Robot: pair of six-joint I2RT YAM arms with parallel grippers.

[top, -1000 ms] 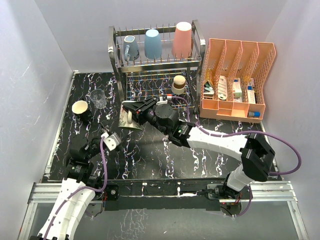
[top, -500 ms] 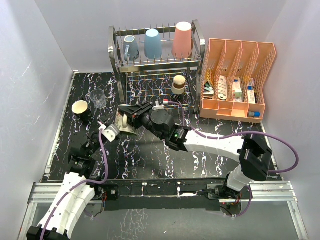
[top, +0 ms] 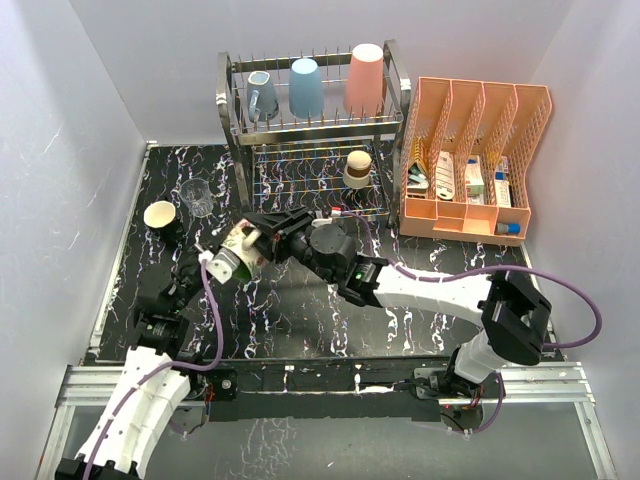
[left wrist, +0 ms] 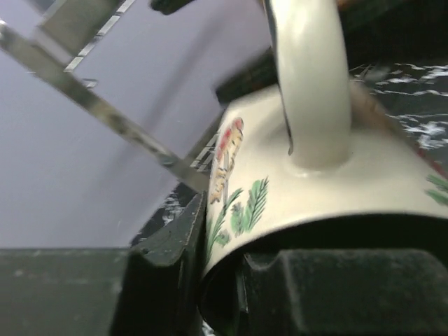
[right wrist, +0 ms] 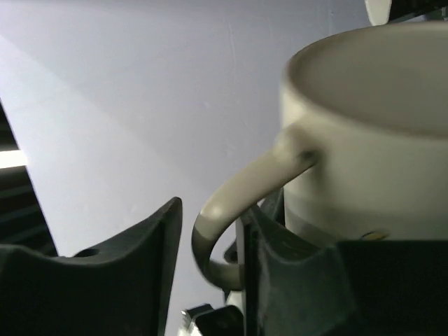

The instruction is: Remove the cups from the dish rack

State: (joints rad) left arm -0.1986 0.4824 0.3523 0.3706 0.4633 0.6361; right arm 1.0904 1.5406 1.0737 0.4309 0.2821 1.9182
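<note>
The bare tabletop [top: 209,231] beside the black mug is below the left gripper, so the gripper will tip downward, lower the cup upright and let it go.
A cream cup [top: 237,250] with a green leaf print hangs tilted above the table, between my two grippers. My left gripper [top: 222,263] is shut on its rim: in the left wrist view one finger [left wrist: 168,245] presses the outside wall and the other sits inside the cup [left wrist: 315,182]. My right gripper [top: 262,232] is open around the handle [right wrist: 238,203], with a gap on the handle's left side. The dish rack [top: 232,128] at the back holds a grey-blue mug [top: 262,97], a light-blue tumbler [top: 306,87], a salmon-pink tumbler [top: 366,78] and, on the lower tier, a brownish cup [top: 357,170].
A clear glass [top: 197,198] and a black mug [top: 163,220] stand on the black marbled table at the left. An orange slotted organizer [top: 475,160] with small items stands to the right of the rack. Grey walls close in both sides.
The right arm carried the cream cup leftward. The left gripper rose to it and shut on its rim. The right gripper's jaws have opened off the handle.
</note>
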